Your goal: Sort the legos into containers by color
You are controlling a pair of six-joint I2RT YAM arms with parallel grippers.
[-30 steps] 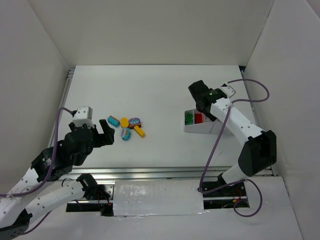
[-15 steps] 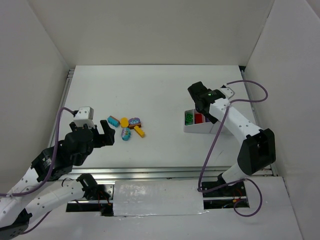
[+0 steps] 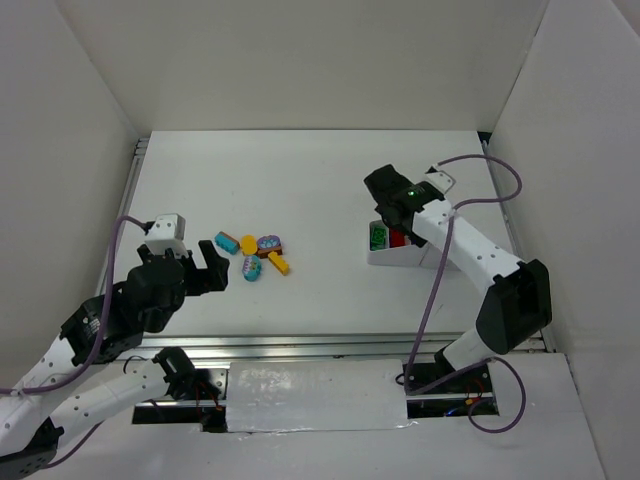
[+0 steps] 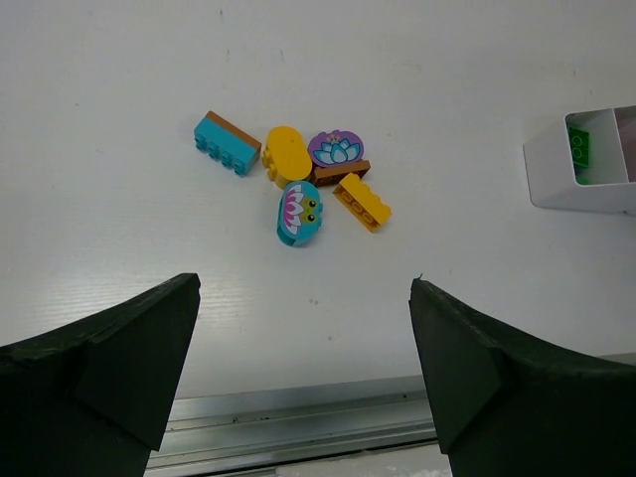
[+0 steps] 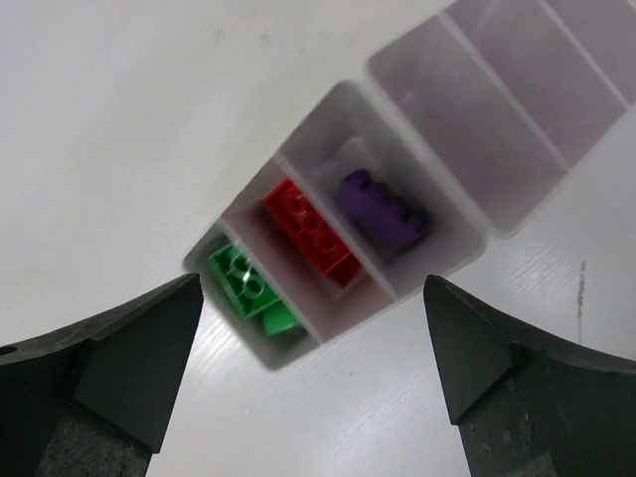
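The purple lotus piece (image 3: 268, 243) sits against a brown brick, so my right gripper will go left in the top view and down around both.
Loose legos lie in a cluster left of centre: a teal brick (image 4: 227, 143), a yellow rounded piece (image 4: 286, 155), a purple lotus piece (image 4: 336, 148), a teal oval piece (image 4: 298, 213) and a yellow-orange brick (image 4: 362, 201); the cluster also shows in the top view (image 3: 252, 255). The white tray (image 3: 400, 258) holds a green brick (image 5: 243, 280), a red brick (image 5: 313, 231) and a purple brick (image 5: 386, 209) in separate compartments. My right gripper (image 5: 313, 283) hovers open and empty above the tray's green and red end. My left gripper (image 4: 305, 283) is open and empty, near of the cluster.
Three tray compartments (image 5: 477, 99) beyond the purple one hold nothing. A metal rail (image 4: 298, 422) runs along the table's near edge. White walls close in the table on three sides. The right arm's purple cable (image 3: 430, 300) hangs near the tray.
My right gripper has shifted left over the tray's left end. The left arm and the loose legos have not moved.
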